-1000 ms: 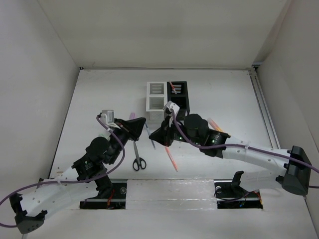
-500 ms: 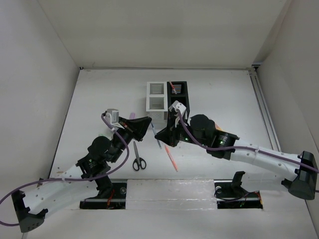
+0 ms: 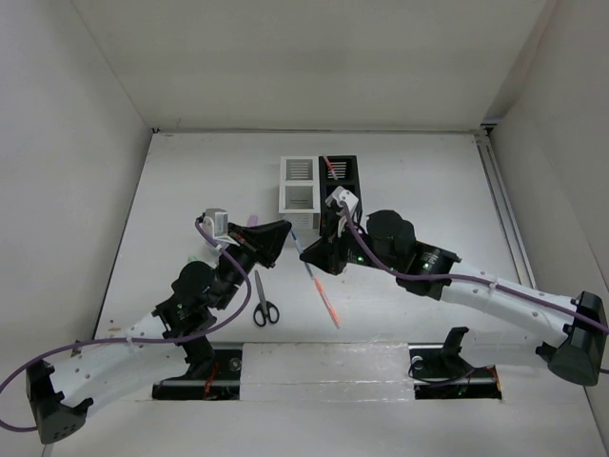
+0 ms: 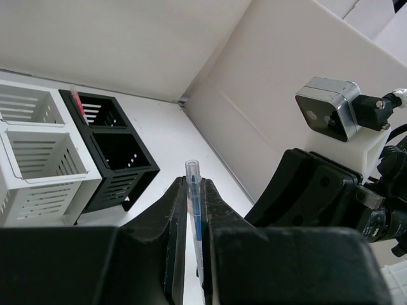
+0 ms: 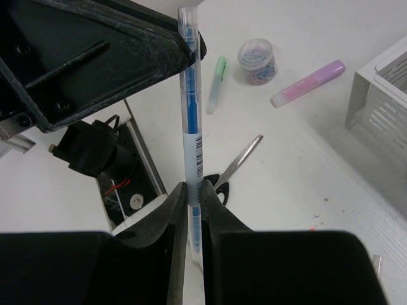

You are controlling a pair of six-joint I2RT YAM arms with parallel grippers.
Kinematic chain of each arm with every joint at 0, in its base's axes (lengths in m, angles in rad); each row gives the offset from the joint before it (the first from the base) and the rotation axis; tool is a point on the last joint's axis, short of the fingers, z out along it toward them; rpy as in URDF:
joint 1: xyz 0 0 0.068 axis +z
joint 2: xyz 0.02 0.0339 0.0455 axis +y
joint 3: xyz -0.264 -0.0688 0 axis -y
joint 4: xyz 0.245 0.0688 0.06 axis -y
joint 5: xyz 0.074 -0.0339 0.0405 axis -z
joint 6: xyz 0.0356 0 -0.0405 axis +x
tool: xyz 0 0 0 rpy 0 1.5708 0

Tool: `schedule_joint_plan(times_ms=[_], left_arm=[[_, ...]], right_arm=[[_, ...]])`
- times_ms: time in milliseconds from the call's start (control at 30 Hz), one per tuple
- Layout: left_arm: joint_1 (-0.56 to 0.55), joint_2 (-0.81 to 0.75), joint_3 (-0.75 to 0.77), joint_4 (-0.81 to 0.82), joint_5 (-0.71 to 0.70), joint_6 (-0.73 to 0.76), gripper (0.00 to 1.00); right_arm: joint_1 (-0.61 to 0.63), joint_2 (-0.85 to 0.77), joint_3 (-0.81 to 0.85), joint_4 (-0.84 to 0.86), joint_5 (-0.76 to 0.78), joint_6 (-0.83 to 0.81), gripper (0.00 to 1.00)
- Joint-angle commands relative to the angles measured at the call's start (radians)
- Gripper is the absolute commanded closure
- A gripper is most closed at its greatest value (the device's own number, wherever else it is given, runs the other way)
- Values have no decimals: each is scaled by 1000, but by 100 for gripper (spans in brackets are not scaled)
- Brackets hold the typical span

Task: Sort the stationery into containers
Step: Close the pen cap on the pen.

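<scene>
The black container's far section (image 3: 341,170) is outward and has a red pen, so my right gripper will next go outward, then down to release the blue pen there.
A slim blue pen (image 5: 191,108) is held off the table between my two grippers, which meet in front of the containers. My left gripper (image 4: 193,190) is shut on its capped end, with the clear cap poking out past the fingertips. My right gripper (image 5: 191,190) is shut on the barcoded lower part of the barrel. From above, the blue pen (image 3: 298,244) runs from the left gripper (image 3: 283,234) to the right gripper (image 3: 310,257). The white container (image 3: 297,186) and the black container (image 3: 343,181) stand side by side just beyond; a red pen (image 4: 75,100) leans in the black one's far compartment.
On the table lie black-handled scissors (image 3: 264,300), an orange pen (image 3: 324,297), a pink highlighter (image 5: 308,82), a green highlighter (image 5: 218,82) and a small round tub of paper clips (image 5: 257,60). White walls enclose the table on three sides.
Both grippers have drifted to the right and a little toward the containers, carrying the blue pen with them. The left arm has moved slightly to the right. Scissors and orange pen have not moved.
</scene>
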Motion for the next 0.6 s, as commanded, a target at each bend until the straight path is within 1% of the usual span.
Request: schedule_joint_plan(times_ms=[0,133,267,567], left_arm=[[-16,24,-58,-96,114,16,100],[-16,34,-67,-87,125,16,100],[-16,34,-76,-67,146,16,100],[-16,34,-85,-67,147,16,100]], right_arm=[[-38,-39,121,256,18,6,100],[-57,-39,121,294,-41,44,100],[-66,-21,141,303,-52,44,100],[-94,-21,172,323,-98,64,100]])
